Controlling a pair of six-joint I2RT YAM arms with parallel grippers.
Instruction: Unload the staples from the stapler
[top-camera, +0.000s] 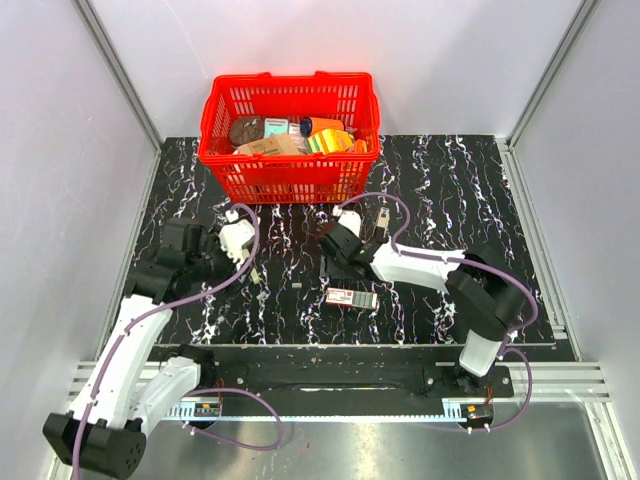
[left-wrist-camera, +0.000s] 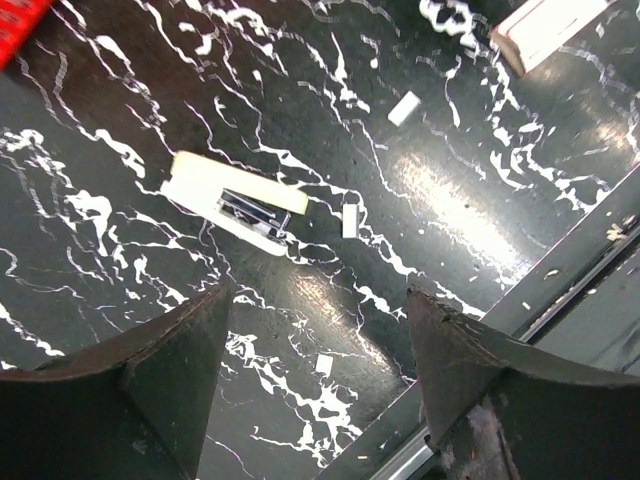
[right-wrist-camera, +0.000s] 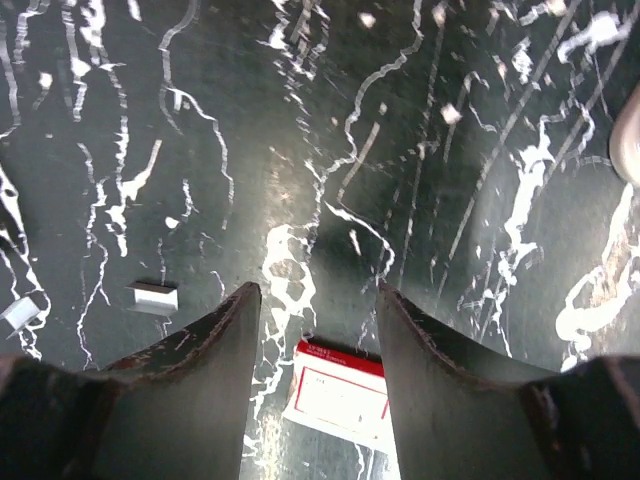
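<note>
A loose staple strip lies just off the stapler's end. My open left gripper will move down and to the right in the top view, onto that staple strip.
The stapler lies on the black marbled table, pale on the outside with a dark metallic strip inside. In the top view it is a small pale thing just beyond my left gripper. In the left wrist view that gripper is open and empty, hovering nearer than the stapler. Small loose staple strips lie near the stapler. My right gripper is open and empty, and in its wrist view it hangs over the white-and-red box.
A red basket full of items stands at the back. The white-and-red box lies mid-table between the arms. More staple strips lie to the left of the right gripper. The table's front rail runs close by.
</note>
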